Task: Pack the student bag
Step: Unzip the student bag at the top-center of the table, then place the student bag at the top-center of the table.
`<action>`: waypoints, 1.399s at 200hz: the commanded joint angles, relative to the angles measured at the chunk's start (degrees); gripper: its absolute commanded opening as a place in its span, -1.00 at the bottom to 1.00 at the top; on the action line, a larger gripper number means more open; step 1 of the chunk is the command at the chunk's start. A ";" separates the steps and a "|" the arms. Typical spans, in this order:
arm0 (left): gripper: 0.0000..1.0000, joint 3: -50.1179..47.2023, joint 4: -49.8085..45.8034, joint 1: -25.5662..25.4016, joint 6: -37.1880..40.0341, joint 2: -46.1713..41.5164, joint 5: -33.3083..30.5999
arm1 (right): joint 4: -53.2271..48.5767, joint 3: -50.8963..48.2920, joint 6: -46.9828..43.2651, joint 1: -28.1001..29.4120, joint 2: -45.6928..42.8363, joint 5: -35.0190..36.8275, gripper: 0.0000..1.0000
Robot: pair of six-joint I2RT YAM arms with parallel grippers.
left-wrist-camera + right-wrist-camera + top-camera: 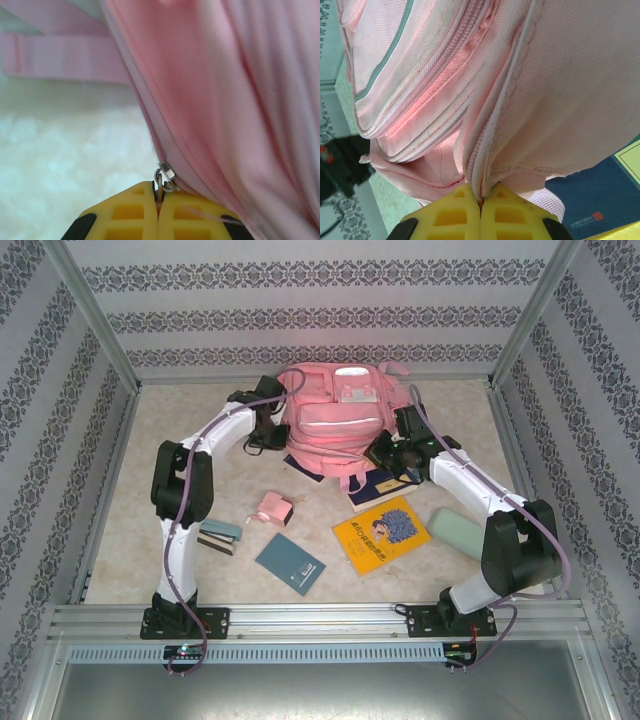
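The robot's right gripper will next move outward and to the left before it lets go of the piped fold, and the bag (341,419) (415,65) will shift along with it, because that fold is still pinched between its fingers.
The student bag (335,415) is a big pink backpack lying at the back middle of the table. At its left side, my left gripper (272,432) is shut on the metal zipper pull (161,181), with the slider (167,171) just above the yellow fingertips (135,210). The bag's pink fabric (225,100) rises to the right of it. On the bag's lower right, my right gripper (385,452) is shut on a piped fold of the bag's fabric (485,165), pinched between its yellow fingers (452,215).
In front of the bag lie a yellow book (381,533), a dark blue notebook (290,563), a small pink pouch (273,508), a green case (457,532) and a stapler (220,535). Partly under the bag's lower right is a dark blue book (600,200). Metal posts frame the table.
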 commanded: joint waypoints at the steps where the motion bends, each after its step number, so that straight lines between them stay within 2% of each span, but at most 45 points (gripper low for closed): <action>1: -1.00 5.86 -0.53 4.08 -1.07 3.58 -7.73 | -3.73 2.56 -5.59 -0.95 -2.45 -4.51 -1.00; 55: -1.00 17.57 -0.72 6.14 -0.13 10.99 -7.38 | -5.40 3.03 -8.32 -1.49 -1.83 -8.18 -1.00; 101: -1.00 16.62 0.18 7.11 -0.16 9.46 -5.02 | -3.62 5.38 -9.59 0.54 0.61 -11.05 -1.00; 133: -1.00 7.93 2.93 7.50 -1.83 1.60 -6.61 | -4.78 11.45 -11.30 4.07 5.59 -8.39 -1.00; 169: -1.00 -4.77 4.79 8.74 -3.57 -10.80 -12.59 | -4.45 17.56 -13.58 5.83 10.08 -6.13 -1.00; 229: -1.00 -21.16 1.53 12.16 -6.89 -27.23 -17.53 | -7.16 33.30 -19.36 5.92 22.85 -8.60 -1.00; 241: -1.00 -24.71 1.63 12.16 -8.24 -30.60 -16.51 | -8.52 36.87 -20.93 5.74 26.00 -9.15 -1.00; 269: -1.00 -32.17 3.84 11.79 -11.87 -36.00 -9.41 | -10.20 44.23 -22.66 5.65 32.84 -9.17 -1.00; 280: -1.00 -34.04 4.63 10.97 -13.31 -37.08 -9.13 | -10.36 46.75 -22.78 5.64 35.24 -8.56 -0.95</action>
